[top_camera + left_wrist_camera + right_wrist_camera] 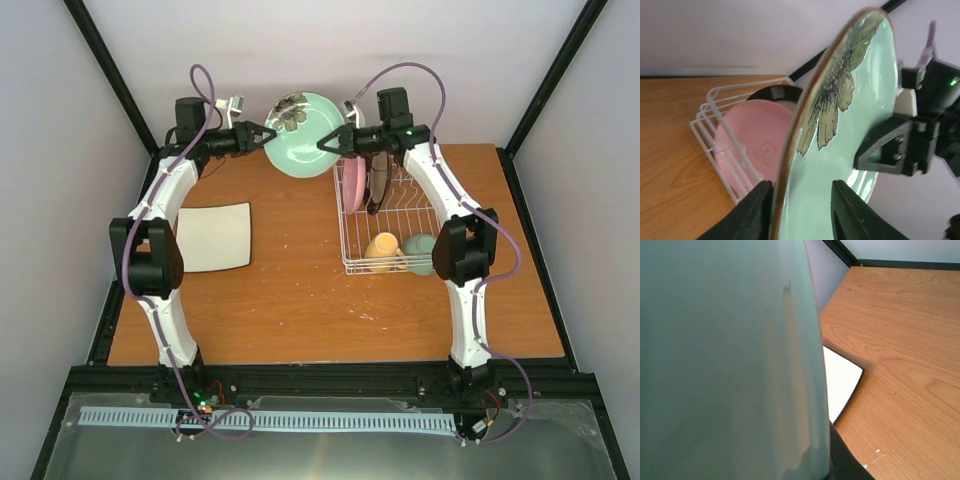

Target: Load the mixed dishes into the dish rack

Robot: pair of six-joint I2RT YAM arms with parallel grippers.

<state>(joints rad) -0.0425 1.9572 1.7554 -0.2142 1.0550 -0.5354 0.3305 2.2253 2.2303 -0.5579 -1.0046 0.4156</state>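
I will turn my right gripper and lower it over the dish rack's free slots past the dark-rimmed plate, because these slots are below it, to its right in the top view.
The green round plate (303, 133), with a dark flower print, hangs in the air at the back of the table between both grippers. My left gripper (262, 135) is open around its left rim; in the left wrist view its fingers (754, 210) straddle the plate (840, 150). My right gripper (332, 143) is shut on the right rim; the plate's back (725, 360) fills the right wrist view and hides one finger. The dish rack (395, 262) holds the pink plate (352, 185), the dark-rimmed plate (378, 182), the yellow mug (383, 250) and the mint-green bowl (420, 252). The white square plate (213, 236) lies flat at the left.
The rack's wire uprights (720, 135) and the pink plate (757, 145) stand just behind the held plate. The white square plate (842, 382) shows below it on the wooden table (300, 300). Black frame posts and walls bound the back and sides.
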